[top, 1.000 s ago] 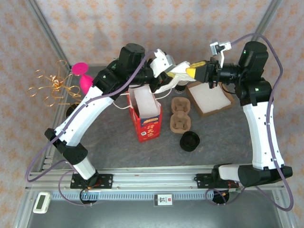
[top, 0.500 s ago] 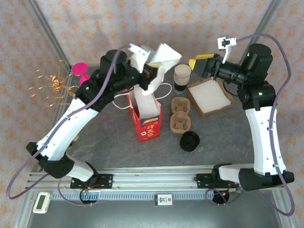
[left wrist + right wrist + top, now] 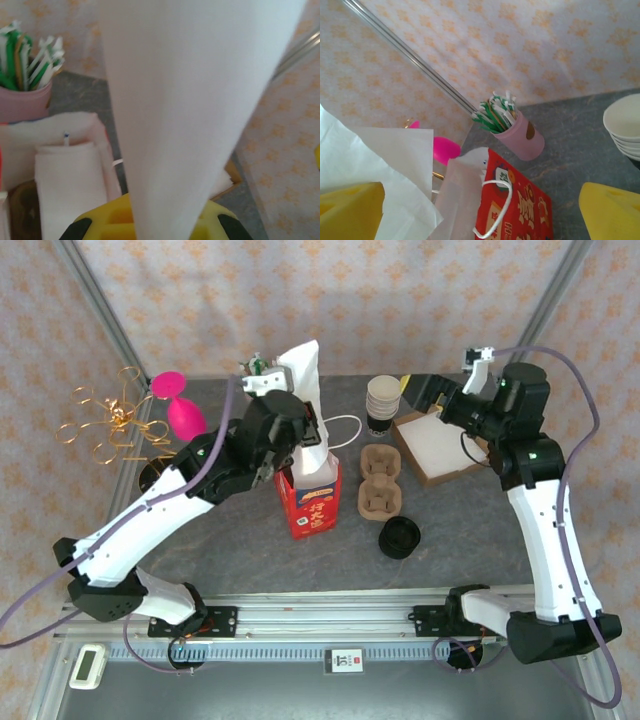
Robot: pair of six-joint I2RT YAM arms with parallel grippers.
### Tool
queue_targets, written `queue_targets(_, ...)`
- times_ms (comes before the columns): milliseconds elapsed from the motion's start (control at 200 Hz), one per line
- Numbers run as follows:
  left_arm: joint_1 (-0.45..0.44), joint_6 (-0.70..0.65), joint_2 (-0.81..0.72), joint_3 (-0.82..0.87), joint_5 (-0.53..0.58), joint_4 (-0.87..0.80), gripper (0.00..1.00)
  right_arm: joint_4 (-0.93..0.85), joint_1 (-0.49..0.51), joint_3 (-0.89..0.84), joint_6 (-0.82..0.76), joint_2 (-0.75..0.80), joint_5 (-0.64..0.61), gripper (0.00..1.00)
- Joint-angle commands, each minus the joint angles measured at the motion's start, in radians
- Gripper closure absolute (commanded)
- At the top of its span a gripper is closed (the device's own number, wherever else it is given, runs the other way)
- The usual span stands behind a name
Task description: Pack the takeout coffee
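I need to tip my left gripper down next and lower it over the red bag's opening (image 3: 316,474) to let go of the white paper sheet (image 3: 301,385), because that opening is below the gripper.
A red paper bag (image 3: 314,502) with a white liner stands open at the table's middle; the right wrist view has it as the red bag (image 3: 517,207) with a white cord handle. My left gripper (image 3: 303,440) is shut on a white paper sheet (image 3: 301,385) that stands upright over the bag's mouth. That sheet (image 3: 195,100) rises between the yellow fingers (image 3: 107,220). My right gripper (image 3: 422,390) hangs open and empty near the stack of paper cups (image 3: 383,400). A brown cup carrier (image 3: 380,480) and a black cup (image 3: 400,537) sit right of the bag.
A cardboard box of white napkins (image 3: 445,448) lies at the back right. A pink cup of green sticks (image 3: 517,134) stands behind the bag. A pink goblet (image 3: 180,405) and a gold wire stand (image 3: 110,425) occupy the back left.
The right gripper let go of the white sheet and stayed about where it was, open. The left arm swung the sheet from tilted to upright over the red bag.
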State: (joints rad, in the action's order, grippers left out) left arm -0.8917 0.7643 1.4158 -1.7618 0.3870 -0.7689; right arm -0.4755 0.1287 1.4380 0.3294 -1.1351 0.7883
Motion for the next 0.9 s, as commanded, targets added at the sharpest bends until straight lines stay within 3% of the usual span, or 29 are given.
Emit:
queue_targets(0,-0.004,0.131,0.039,0.019,0.103,-0.085,1.0,0.06,0.012,-0.041,0.02,0.04,-0.001,0.0)
queue_targets(180,0.0,0.162,0.097,0.015,0.176,-0.125,1.0,0.112,0.02,-0.107,0.04,0.052,0.032,0.0)
queue_targets(521,0.034,0.185,0.136,0.096,0.118,-0.177,1.0,0.125,0.02,-0.146,0.045,0.063,0.039,0.0)
queue_targets(586,0.043,0.161,0.14,0.097,0.079,-0.171,0.89,0.13,0.021,-0.148,0.048,0.065,0.038,0.0)
queue_targets(776,0.061,0.096,0.129,-0.001,0.101,-0.222,0.6,0.145,0.022,-0.148,0.065,0.063,0.039,0.0)
queue_targets(896,0.109,0.031,0.127,-0.047,0.063,-0.191,0.54,0.162,0.021,-0.149,0.077,0.06,0.044,0.0)
